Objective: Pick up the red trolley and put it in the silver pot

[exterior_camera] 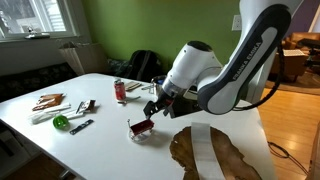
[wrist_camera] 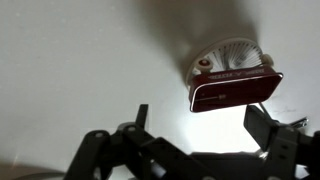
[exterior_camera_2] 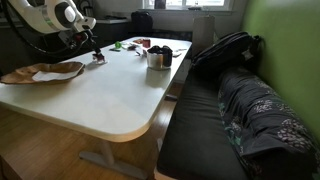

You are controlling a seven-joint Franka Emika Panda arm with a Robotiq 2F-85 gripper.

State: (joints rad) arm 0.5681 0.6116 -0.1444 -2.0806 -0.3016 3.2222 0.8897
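Observation:
The near end of the trolley's red body point(exterior_camera: 151, 124) point(wrist_camera: 196, 102) faces the gap between my gripper's open fingers. My gripper needs to go down toward the trolley and bring its open fingers around that end.
The red trolley point(exterior_camera: 140, 127) stands on the white table point(exterior_camera: 100, 140), partly over a flat white disc point(wrist_camera: 230, 55). It also shows in an exterior view point(exterior_camera_2: 98, 58) and in the wrist view point(wrist_camera: 235, 88). My gripper point(exterior_camera: 152, 106) hangs just above and beside the trolley, open and empty. In the wrist view the gripper point(wrist_camera: 200, 125) has the trolley just beyond its fingertips, nearer one finger. The silver pot point(exterior_camera_2: 158, 57) stands further along the table, apart from the trolley. It is partly hidden behind my arm in the exterior view from the other side.
An upright red can point(exterior_camera: 119, 90) stands behind the trolley. A brown wooden slab with a pale strip point(exterior_camera: 210, 150) lies near the arm's base. Small tools and a green object point(exterior_camera: 61, 121) lie at the table's far side. A backpack point(exterior_camera_2: 225, 50) sits on the bench.

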